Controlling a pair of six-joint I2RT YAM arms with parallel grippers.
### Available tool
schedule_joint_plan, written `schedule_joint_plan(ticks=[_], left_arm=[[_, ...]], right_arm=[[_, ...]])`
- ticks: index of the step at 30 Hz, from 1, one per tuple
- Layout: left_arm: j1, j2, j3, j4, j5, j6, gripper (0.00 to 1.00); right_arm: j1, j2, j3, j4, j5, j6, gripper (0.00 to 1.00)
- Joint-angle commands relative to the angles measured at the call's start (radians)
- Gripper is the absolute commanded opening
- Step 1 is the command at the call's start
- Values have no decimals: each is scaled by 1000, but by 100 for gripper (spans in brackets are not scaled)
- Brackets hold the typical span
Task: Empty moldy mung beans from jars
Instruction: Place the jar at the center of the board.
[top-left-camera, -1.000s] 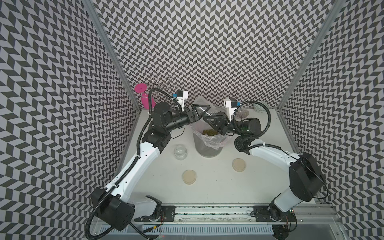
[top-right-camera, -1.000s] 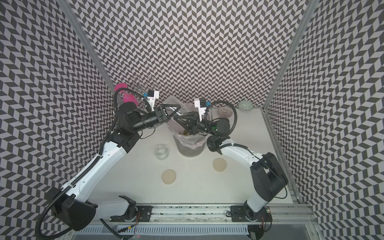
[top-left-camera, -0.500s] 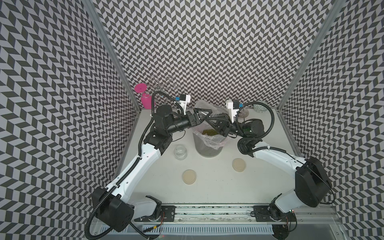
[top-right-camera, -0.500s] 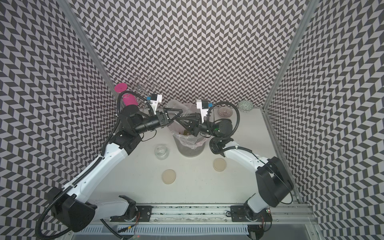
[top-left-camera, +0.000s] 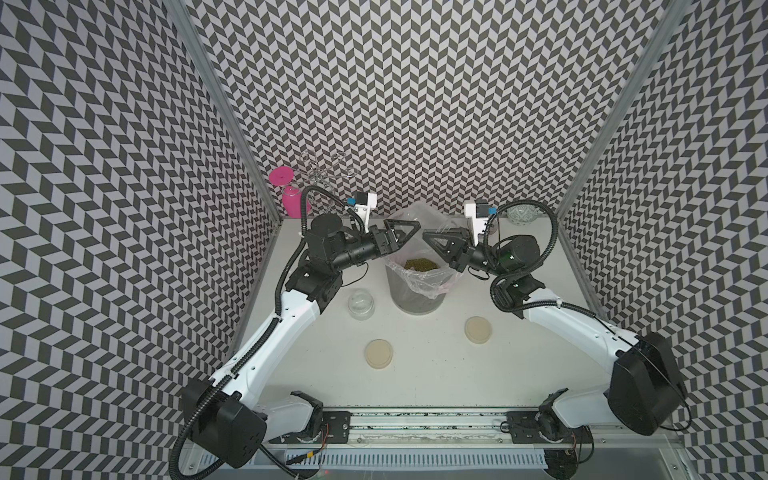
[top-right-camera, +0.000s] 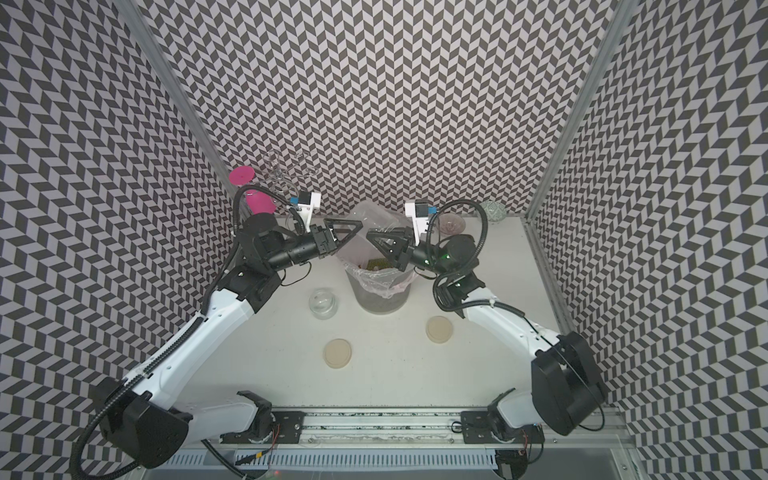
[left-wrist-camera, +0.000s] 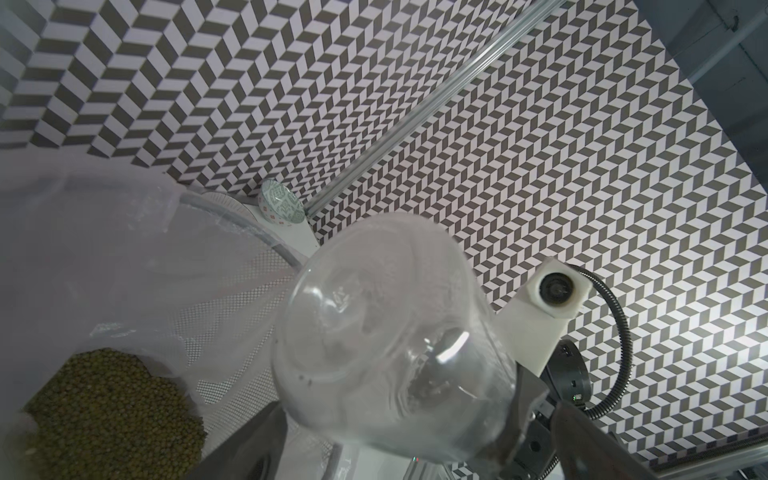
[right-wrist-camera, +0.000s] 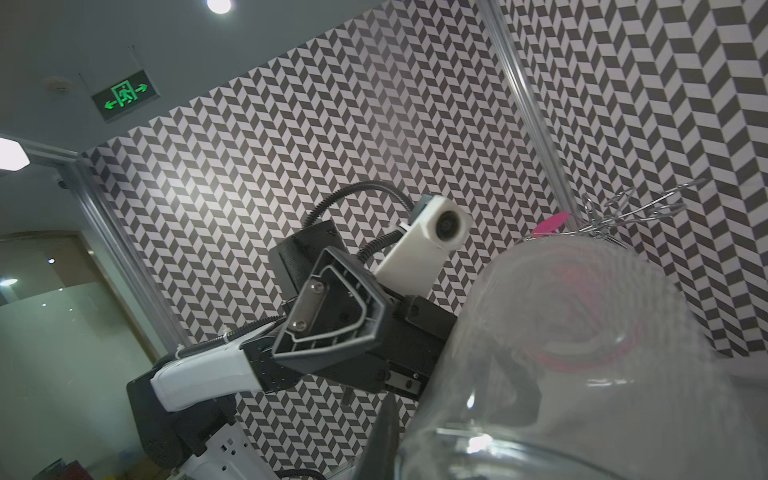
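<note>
The bare tabletop alongside (top-left-camera: 473, 288) looks empty, so next I will swing my right gripper clear of the bin, turn the jar upright, lower it to that spot and then let go of it.
My right gripper (top-left-camera: 428, 240) is shut on a clear glass jar (left-wrist-camera: 386, 332) held above the lined bin (top-left-camera: 415, 297); the jar (right-wrist-camera: 582, 353) looks empty, and one dark finger (right-wrist-camera: 385, 432) shows beside it. A heap of olive-green mung beans (top-left-camera: 419, 264) lies inside the bin (left-wrist-camera: 232, 299), also seen from the left wrist as beans (left-wrist-camera: 112, 411). My left gripper (top-left-camera: 415, 227) is open, level with the right one and a short gap from it over the bin's left rim. Another jar (top-left-camera: 360, 303), empty and lidless, stands on the table left of the bin.
Two cream lids (top-left-camera: 379, 353) (top-left-camera: 478, 330) lie on the table in front of the bin. A pink bottle (top-left-camera: 291, 199) and a wire rack (top-left-camera: 328, 170) stand in the back left corner. A patterned bowl (top-left-camera: 521, 214) sits at the back right.
My left gripper has opened fully and my right gripper has drawn back to the right, away from it. The two grippers met over the bin before; now a gap separates them.
</note>
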Motion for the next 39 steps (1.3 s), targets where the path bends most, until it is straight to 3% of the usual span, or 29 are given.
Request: schedule_joint_plan(ticks=[1, 5, 11, 16, 21, 27, 39], left_arm=[[22, -70, 70, -23, -56, 41, 100], [28, -137, 81, -89, -130, 55, 100], [35, -168, 139, -284, -238, 181, 100], [41, -194, 89, -315, -269, 216, 100], [44, -209, 54, -363, -307, 267, 100], [55, -229, 17, -377, -276, 301, 100], [72, -205, -10, -417, -274, 344, 100]], right_arm=[[-28, -48, 8, -102, 8, -55, 0], [-127, -120, 68, -336, 0, -155, 0], [-347, -183, 245, -837, 24, -323, 0], [-429, -182, 288, -1115, 117, -446, 0], [-441, -76, 260, -1288, 184, -517, 0], [-440, 58, 247, -1356, 279, -565, 0], [-343, 285, 353, -1548, 296, -639, 0]])
